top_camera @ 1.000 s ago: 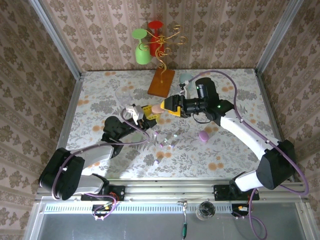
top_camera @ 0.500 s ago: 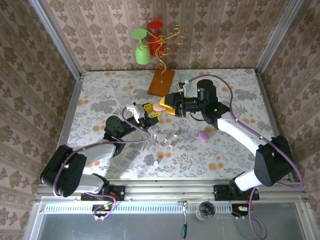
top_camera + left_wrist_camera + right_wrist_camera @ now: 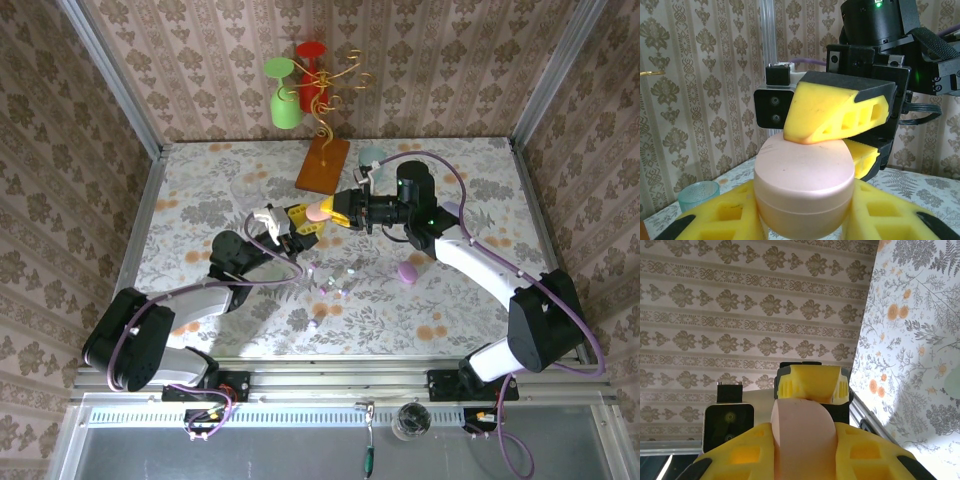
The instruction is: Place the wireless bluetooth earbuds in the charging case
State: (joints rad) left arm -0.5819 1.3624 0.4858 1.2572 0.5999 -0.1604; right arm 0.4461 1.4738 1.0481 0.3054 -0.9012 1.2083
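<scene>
Next, my right gripper tips downward, moves outward, lowers the case and releases it, since the bare tabletop between the wooden base and earbuds lies farther outward.
A pink pebble-shaped charging case (image 3: 318, 211) hangs above the table's middle, lid down, held from both sides. My left gripper (image 3: 300, 222) is shut on its lower half, the case (image 3: 802, 185) sitting between that gripper's yellow pads. My right gripper (image 3: 337, 209) is shut on the case (image 3: 802, 440) from the other side, and its yellow fingers (image 3: 835, 112) press on the lid. Several tiny pastel earbuds (image 3: 335, 280) lie scattered on the floral table below, with one more earbud (image 3: 312, 323) nearer the front.
A purple case (image 3: 407, 272) lies right of the earbuds. A teal glass cup (image 3: 372, 156) and a wooden-based gold stand (image 3: 322, 165) with green and red glasses stand at the back. A clear glass (image 3: 250, 186) sits back left.
The right gripper has shifted slightly back and its wrist has turned, staying at the pink case. The left gripper and the case have barely moved.
</scene>
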